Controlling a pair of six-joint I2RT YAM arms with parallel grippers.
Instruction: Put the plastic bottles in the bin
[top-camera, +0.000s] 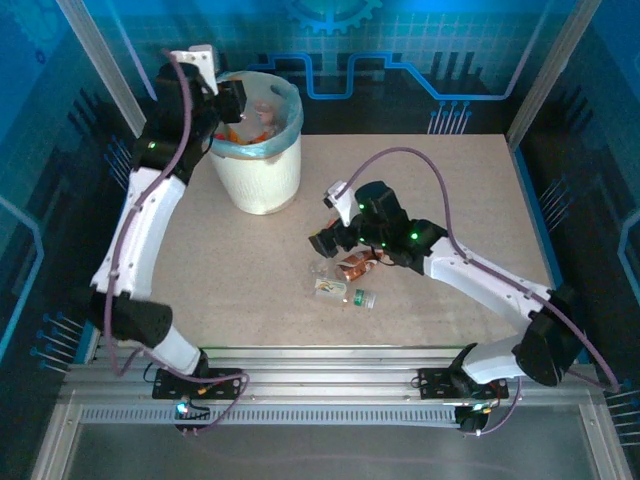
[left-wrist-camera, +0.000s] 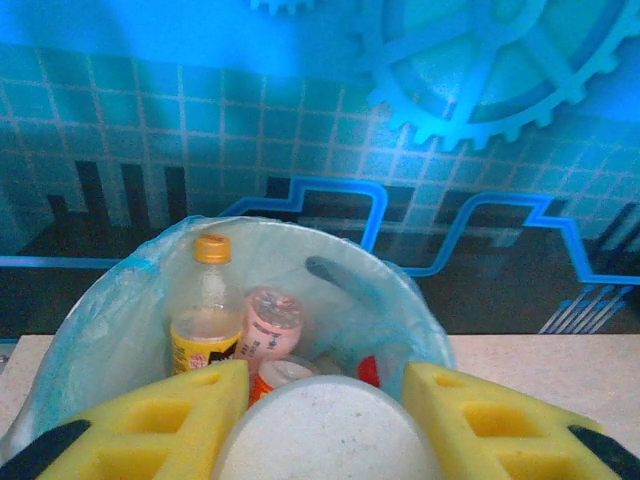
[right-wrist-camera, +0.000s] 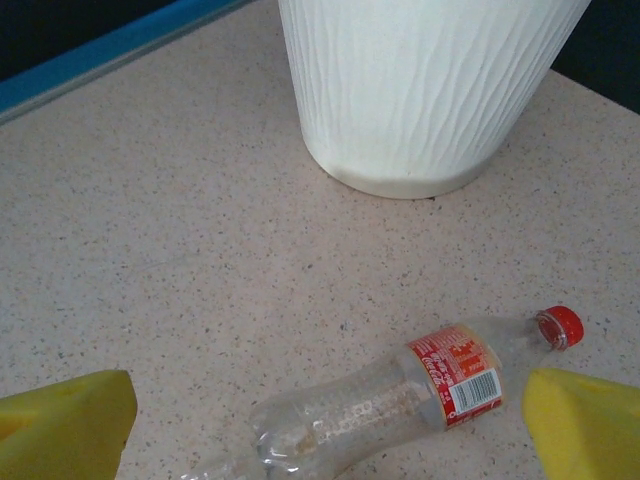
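Note:
My left gripper hangs near the bin's rim. Next it should move outward over the bin's opening (top-camera: 268, 104) (left-wrist-camera: 335, 310), which is below and outward of it, and release the bottle.
My left gripper (top-camera: 236, 100) hangs over the bin (top-camera: 258, 165), a white ribbed bucket with a light-blue liner. In the left wrist view it (left-wrist-camera: 325, 435) is shut on the whitish round end of a plastic bottle (left-wrist-camera: 325, 425). Below it in the bin (left-wrist-camera: 110, 320) lie several bottles, among them a yellow-labelled one (left-wrist-camera: 205, 325) and a pink one (left-wrist-camera: 270, 325). My right gripper (top-camera: 330, 240) is open low over the table. A clear bottle (right-wrist-camera: 400, 395) with a red label and cap lies between its yellow fingers (right-wrist-camera: 585, 425).
A few more bottles (top-camera: 345, 285) lie loose on the speckled table just in front of my right gripper. The bin's white wall (right-wrist-camera: 420, 90) stands a short way beyond the red-labelled bottle. Metal frame posts (top-camera: 100, 60) stand at the back corners.

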